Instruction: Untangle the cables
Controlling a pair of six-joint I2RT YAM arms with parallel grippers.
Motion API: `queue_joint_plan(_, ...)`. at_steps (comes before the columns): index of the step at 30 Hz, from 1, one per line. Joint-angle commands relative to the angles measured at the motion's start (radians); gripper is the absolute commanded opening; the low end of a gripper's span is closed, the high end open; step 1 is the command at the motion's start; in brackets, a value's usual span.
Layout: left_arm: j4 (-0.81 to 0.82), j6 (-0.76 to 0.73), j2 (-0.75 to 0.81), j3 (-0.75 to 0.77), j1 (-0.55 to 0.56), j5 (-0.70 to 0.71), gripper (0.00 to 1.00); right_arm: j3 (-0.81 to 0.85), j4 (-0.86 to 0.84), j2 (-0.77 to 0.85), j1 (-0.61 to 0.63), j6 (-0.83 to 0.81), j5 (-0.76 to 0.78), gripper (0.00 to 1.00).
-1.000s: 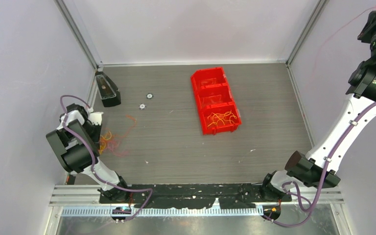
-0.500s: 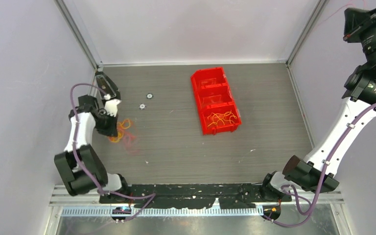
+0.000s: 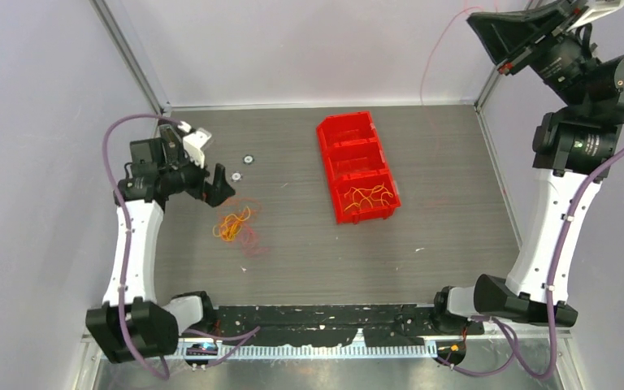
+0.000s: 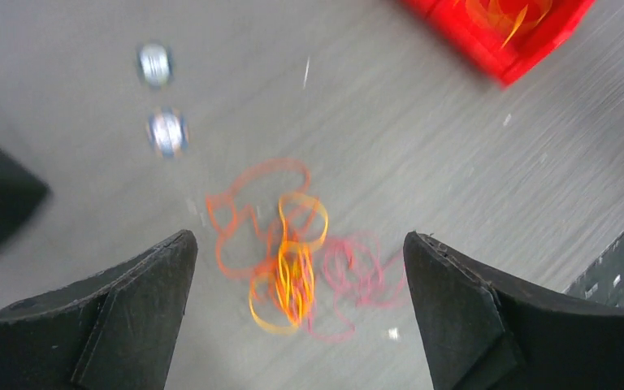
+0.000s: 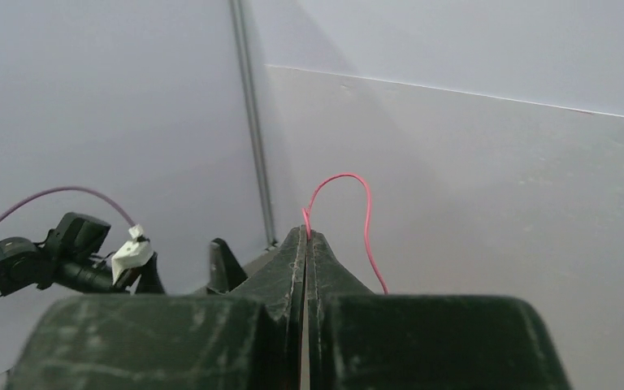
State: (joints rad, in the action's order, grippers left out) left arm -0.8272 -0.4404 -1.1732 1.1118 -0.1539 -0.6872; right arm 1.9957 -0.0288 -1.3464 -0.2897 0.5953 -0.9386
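The pink-red piece of cable hangs loose from the robot's right gripper, so the left gripper will next rise from beside the tangle (image 4: 292, 264) and swing toward the red bin, onto that piece.
The cables (image 3: 234, 226) lie loose on the table as a small tangle of orange, yellow and pink-red loops. My left gripper (image 3: 213, 184) hovers just behind them, open, holding nothing. In the left wrist view the tangle (image 4: 292, 264) sits on the table below and between the two wide-apart fingers (image 4: 122, 317). My right gripper (image 3: 475, 20) is raised high at the back right, shut on one thin pink-red strand (image 3: 431, 61) that hangs down from it. In the right wrist view that strand (image 5: 349, 177) arches up out of the closed tips of the right gripper (image 5: 306, 236).
A red three-compartment bin (image 3: 323, 130) stands at the table's middle back, with orange strands (image 3: 370, 195) in its nearest compartment. Two small round discs (image 3: 249, 160) lie near the left gripper. A black block (image 4: 4, 195) shows at the left of the left wrist view. Walls close in three sides.
The left gripper has opened and let go of the tangle, which now lies further right on the table. The right arm swung left, still high, carrying the pink-red strand.
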Motion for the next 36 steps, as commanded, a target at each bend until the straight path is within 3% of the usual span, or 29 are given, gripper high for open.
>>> queue_joint_plan(1,0.323,0.183,0.128,0.079,0.080,-0.278,1.00,0.061,-0.049,0.002,0.113,0.069,-0.004,0.05)
queue_joint_plan(4,0.563,0.330,0.152,0.079,0.249,-0.257,1.00,0.082,-0.056,-0.016,0.192,0.108,0.014,0.05)
queue_joint_plan(8,0.706,0.431,0.090,0.138,0.494,-0.144,0.99,0.080,-0.064,-0.024,0.269,0.145,0.050,0.05)
queue_joint_plan(14,0.771,0.287,-0.051,0.266,0.779,-0.018,1.00,0.077,-0.039,-0.044,0.375,0.151,0.083,0.06)
queue_joint_plan(19,0.758,0.283,-0.238,0.452,0.878,0.012,1.00,0.059,-0.031,-0.052,0.422,0.143,0.098,0.06)
queue_joint_plan(22,0.696,0.309,-0.314,0.529,0.912,-0.008,0.93,0.058,-0.029,-0.055,0.428,0.142,0.110,0.05)
queue_joint_plan(28,0.776,0.408,-0.308,0.348,0.943,0.003,0.84,0.079,-0.030,-0.074,0.429,0.143,0.135,0.05)
queue_joint_plan(31,0.780,0.434,-0.291,0.280,0.944,-0.004,0.66,0.097,-0.015,-0.073,0.429,0.120,0.152,0.05)
queue_joint_plan(34,0.815,0.434,-0.238,0.211,0.944,-0.005,0.40,0.087,0.020,-0.058,0.415,0.056,0.175,0.05)
queue_joint_plan(35,0.818,0.448,-0.227,0.205,0.944,-0.011,0.29,0.076,0.021,-0.053,0.404,0.048,0.177,0.06)
queue_joint_plan(36,0.812,0.467,-0.221,0.209,0.945,-0.021,0.07,0.048,0.022,-0.042,0.395,0.038,0.177,0.05)
